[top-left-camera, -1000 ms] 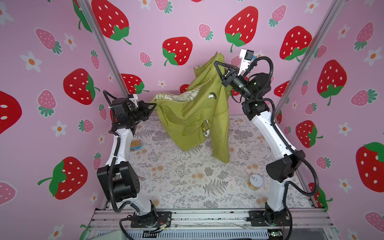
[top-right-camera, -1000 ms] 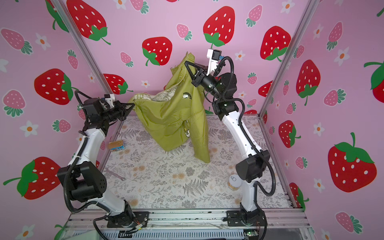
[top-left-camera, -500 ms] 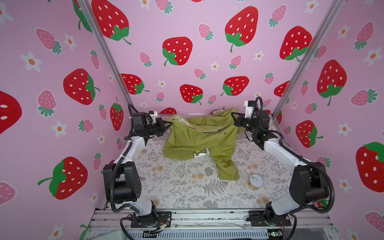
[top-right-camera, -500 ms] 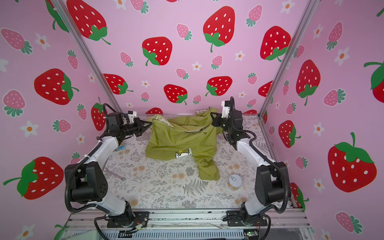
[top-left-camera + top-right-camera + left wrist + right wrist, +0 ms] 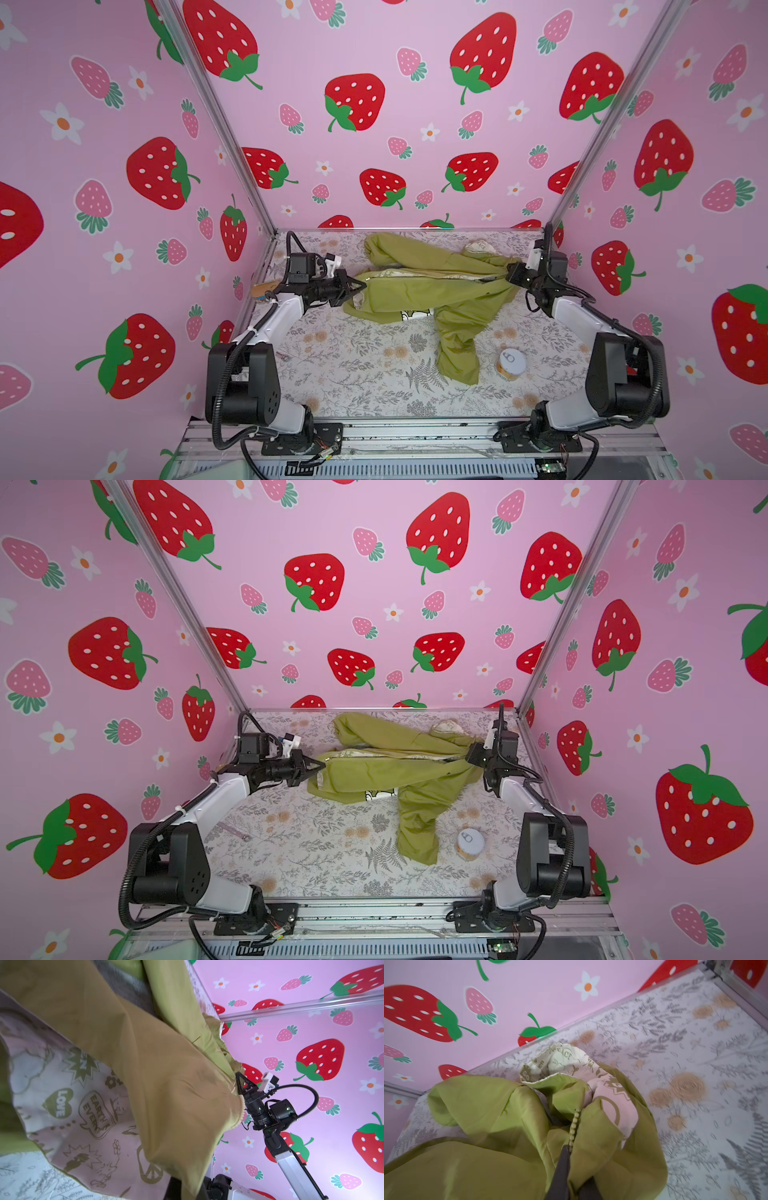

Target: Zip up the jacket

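Observation:
I will lower my right gripper slightly next, lay the jacket's end by the hood point(image 5: 507, 280) point(image 5: 590, 1148) on the table and let go of it, as the jacket's zipper edge stretches between both grippers.
The olive-green jacket point(image 5: 424, 286) point(image 5: 386, 771) lies stretched sideways across the back of the table in both top views. One sleeve point(image 5: 457, 349) trails toward the front. My left gripper point(image 5: 360, 286) point(image 5: 321, 764) is shut on the jacket's left end. The right gripper point(image 5: 510, 272) point(image 5: 471, 754) is shut on its right end, by the hood. In the left wrist view the jacket's fabric point(image 5: 145, 1064) and pale printed lining point(image 5: 72, 1105) drape over my jaws. In the right wrist view the dark fingers point(image 5: 560, 1172) pinch the jacket's edge beside the zipper teeth point(image 5: 574, 1126).
A small round tin point(image 5: 510, 363) point(image 5: 470, 843) stands on the floral table cover near the sleeve's end, front right. A small orange and blue object point(image 5: 262, 289) lies by the left wall. Pink strawberry walls close in the back and both sides.
A second ago both grippers held the jacket up in the air. They have come down and moved apart, and the jacket now lies stretched out low at the back.

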`<action>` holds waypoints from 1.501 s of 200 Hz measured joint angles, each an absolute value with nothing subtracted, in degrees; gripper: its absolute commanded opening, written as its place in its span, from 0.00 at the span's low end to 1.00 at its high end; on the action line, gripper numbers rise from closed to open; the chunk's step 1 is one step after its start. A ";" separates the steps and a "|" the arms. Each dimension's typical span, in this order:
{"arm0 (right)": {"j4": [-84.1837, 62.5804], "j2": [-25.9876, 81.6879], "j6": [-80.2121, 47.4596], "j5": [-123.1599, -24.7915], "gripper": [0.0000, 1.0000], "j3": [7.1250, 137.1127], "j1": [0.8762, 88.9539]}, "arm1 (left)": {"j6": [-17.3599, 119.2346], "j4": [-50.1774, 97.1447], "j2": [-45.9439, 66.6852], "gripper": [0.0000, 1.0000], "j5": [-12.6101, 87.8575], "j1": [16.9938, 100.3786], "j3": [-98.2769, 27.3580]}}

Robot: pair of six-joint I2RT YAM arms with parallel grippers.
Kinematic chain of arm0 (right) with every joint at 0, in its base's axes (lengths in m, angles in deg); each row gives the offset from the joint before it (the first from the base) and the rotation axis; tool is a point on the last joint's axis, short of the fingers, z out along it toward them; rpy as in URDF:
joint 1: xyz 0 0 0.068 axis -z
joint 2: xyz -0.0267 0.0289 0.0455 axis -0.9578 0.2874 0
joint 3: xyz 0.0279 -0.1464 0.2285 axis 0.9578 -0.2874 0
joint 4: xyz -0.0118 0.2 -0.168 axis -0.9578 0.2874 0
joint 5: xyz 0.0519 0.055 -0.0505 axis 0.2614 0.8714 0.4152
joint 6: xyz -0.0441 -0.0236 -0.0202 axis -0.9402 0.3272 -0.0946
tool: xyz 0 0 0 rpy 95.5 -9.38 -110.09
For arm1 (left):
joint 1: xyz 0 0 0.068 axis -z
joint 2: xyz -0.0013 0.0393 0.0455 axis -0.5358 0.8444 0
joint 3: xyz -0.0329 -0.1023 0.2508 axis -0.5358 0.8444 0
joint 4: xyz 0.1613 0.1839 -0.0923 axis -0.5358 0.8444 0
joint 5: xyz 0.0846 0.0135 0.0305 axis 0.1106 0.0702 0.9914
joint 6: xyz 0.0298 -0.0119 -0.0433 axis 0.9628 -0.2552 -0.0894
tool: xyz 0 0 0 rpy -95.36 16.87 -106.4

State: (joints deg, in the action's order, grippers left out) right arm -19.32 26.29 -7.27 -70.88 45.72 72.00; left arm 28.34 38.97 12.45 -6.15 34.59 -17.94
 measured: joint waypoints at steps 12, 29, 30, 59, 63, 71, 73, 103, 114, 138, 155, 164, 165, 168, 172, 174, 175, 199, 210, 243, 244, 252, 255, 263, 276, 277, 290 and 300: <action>-18.44 26.85 -7.31 -71.67 0.00 45.30 72.72 | 28.47 39.23 11.73 0.00 -5.93 36.15 -16.10; -17.63 28.10 -7.38 -72.91 0.00 45.39 73.99 | 28.54 39.71 11.03 0.00 -5.95 37.89 -14.18; -17.50 28.21 -7.38 -73.05 0.00 45.43 74.07 | 28.56 39.71 10.99 0.00 -5.95 37.98 -14.07; -14.38 32.36 -7.92 -75.38 0.00 47.66 75.39 | 28.91 40.70 10.31 0.00 -6.15 39.34 -12.87; -13.79 33.06 -8.08 -75.62 0.00 48.23 75.39 | 29.00 40.96 10.25 0.00 -6.24 39.55 -12.87; -12.78 34.44 -8.27 -76.04 0.00 49.54 75.34 | 29.15 41.38 10.07 0.00 -6.61 39.88 -12.87; -12.50 34.88 -8.34 -76.13 0.00 49.94 75.34 | 29.26 41.53 10.03 0.00 -6.67 39.95 -12.87; -9.53 39.97 -8.51 -76.24 0.04 55.92 74.95 | 31.03 44.02 9.37 0.00 -7.33 40.47 -13.06; -8.59 41.10 -8.47 -76.06 0.20 57.48 74.80 | 31.80 45.16 9.37 0.00 -7.31 40.56 -13.39; -8.04 41.02 -8.60 -77.59 0.62 58.26 75.32 | 32.87 47.43 9.44 0.00 -6.96 40.17 -14.16; -6.97 38.74 -8.25 -78.99 0.71 58.24 75.84 | 33.20 48.33 9.72 0.00 -6.74 39.90 -14.37; -6.44 36.89 -8.32 -79.60 0.72 58.24 75.91 | 33.30 48.74 9.94 0.00 -6.59 39.90 -14.40; -6.44 36.71 -8.30 -79.60 0.72 58.24 75.93 | 33.30 48.76 9.94 0.00 -6.59 39.90 -14.40; -6.27 35.79 -8.14 -79.67 0.72 58.24 75.93 | 33.33 48.87 10.01 0.00 -6.59 39.90 -14.40; -6.07 34.66 -8.21 -79.82 0.72 58.24 75.91 | 33.35 48.98 10.05 0.00 -6.54 39.90 -14.40; -6.05 34.20 -8.19 -79.78 0.73 58.24 75.89 | 33.35 49.00 10.09 0.00 -6.54 39.90 -14.40; -6.01 33.80 -8.19 -79.89 0.72 58.24 75.82 | 33.37 49.05 10.11 0.00 -6.54 39.90 -14.40; -5.74 27.12 -8.01 -80.54 0.72 58.24 73.68 | 33.68 49.75 10.14 0.00 -6.37 39.90 -14.51; -5.92 24.43 -7.57 -80.35 0.72 58.07 71.23 | 33.76 49.83 10.14 0.00 -6.28 39.90 -14.53; -9.09 19.55 -4.86 -76.91 0.71 52.49 60.54 | 33.92 49.86 10.18 0.00 -6.06 39.90 -14.53; -9.15 19.53 -4.78 -76.63 0.71 52.16 60.15 | 33.92 49.86 10.18 0.00 -6.06 39.90 -14.53; -10.01 19.66 -4.01 -75.38 0.71 50.24 58.53 | 33.94 49.86 10.18 0.00 -6.04 39.90 -14.53; -10.12 19.86 -3.77 -75.03 0.71 49.52 58.18 | 33.94 49.83 10.18 0.00 -6.04 39.90 -14.53; -10.33 20.47 -3.18 -74.44 0.71 47.62 57.83 | 33.94 49.86 10.18 0.00 -6.02 39.90 -14.53; -10.33 22.02 -2.35 -74.47 0.71 44.82 58.29 | 33.96 49.86 10.18 0.00 -6.02 39.90 -14.53; -10.33 22.09 -2.33 -74.47 0.71 44.69 58.34 | 33.96 49.86 10.18 0.00 -6.02 39.90 -14.53; -10.38 23.49 -1.91 -74.44 0.71 42.29 59.52 | 34.09 49.86 10.18 0.00 -6.02 39.90 -14.53; -10.81 23.90 -1.63 -74.51 0.72 40.43 60.70 | 34.18 49.86 10.18 0.00 -6.04 39.90 -14.53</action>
